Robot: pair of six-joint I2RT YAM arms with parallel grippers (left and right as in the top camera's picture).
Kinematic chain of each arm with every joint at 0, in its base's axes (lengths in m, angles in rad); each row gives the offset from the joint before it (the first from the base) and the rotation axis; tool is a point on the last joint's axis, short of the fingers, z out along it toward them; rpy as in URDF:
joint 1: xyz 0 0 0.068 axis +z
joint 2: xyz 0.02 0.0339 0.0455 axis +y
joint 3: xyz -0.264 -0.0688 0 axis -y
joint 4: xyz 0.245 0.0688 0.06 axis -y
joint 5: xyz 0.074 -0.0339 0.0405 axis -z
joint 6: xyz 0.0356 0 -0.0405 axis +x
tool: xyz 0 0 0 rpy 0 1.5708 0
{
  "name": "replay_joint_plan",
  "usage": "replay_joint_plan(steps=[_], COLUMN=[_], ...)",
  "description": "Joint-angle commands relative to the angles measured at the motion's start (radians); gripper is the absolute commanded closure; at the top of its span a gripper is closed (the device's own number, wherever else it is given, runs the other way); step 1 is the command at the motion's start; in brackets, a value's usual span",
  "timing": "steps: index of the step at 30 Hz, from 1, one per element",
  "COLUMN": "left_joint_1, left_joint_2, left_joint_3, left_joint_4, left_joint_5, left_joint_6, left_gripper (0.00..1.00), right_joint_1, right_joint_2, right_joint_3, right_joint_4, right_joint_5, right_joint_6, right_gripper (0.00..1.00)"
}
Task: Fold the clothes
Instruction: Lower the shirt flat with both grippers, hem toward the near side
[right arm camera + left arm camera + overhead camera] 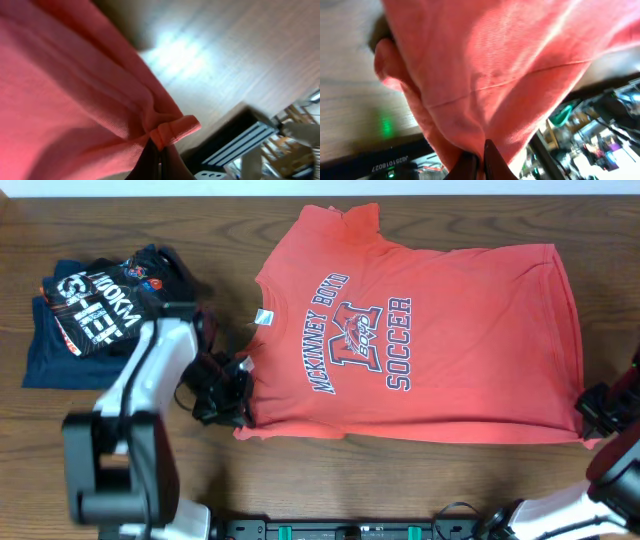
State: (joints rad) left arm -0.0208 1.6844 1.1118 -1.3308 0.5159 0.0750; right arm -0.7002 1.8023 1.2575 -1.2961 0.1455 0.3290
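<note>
My left gripper carries the pinched edge outward to the collar by the white tag and releases it next, since the shirt's near side lies unfolded.
The clothes are a coral-red short-sleeved shirt (450,370) with navy lettering, lying flat on the wooden table (400,480), collar to the left and hem to the right. My left gripper (240,402) is shut on the shirt's near-left corner by the sleeve. In the left wrist view the red cloth (510,65) hangs pinched in the gripper (481,162). My right gripper (588,418) is shut on the near-right hem corner. In the right wrist view a folded bit of hem (175,130) sticks out above the closed gripper (159,155).
A stack of navy and black garments with white lettering (95,315) lies at the far left, just beyond my left arm (140,410). A black bar with green parts (340,530) runs along the table's near edge.
</note>
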Motion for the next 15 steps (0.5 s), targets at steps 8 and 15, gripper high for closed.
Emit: replay_joint_plan(steps=[8, 15], left_joint_1=[0.003, 0.003], left_joint_2=[-0.353, -0.453], left_joint_3=[-0.132, -0.148], left_joint_4=[0.023, 0.123], left_joint_5=[-0.038, -0.039], left_joint_6=[-0.166, -0.217], left_gripper=[0.94, 0.94], right_joint_1=[-0.061, -0.055], right_joint_2=[-0.253, -0.274], right_joint_3=[-0.074, -0.081], right_joint_4=[0.02, 0.023], right_joint_5=[0.008, -0.01], right_joint_6=[0.041, 0.04], right_gripper=[0.99, 0.99])
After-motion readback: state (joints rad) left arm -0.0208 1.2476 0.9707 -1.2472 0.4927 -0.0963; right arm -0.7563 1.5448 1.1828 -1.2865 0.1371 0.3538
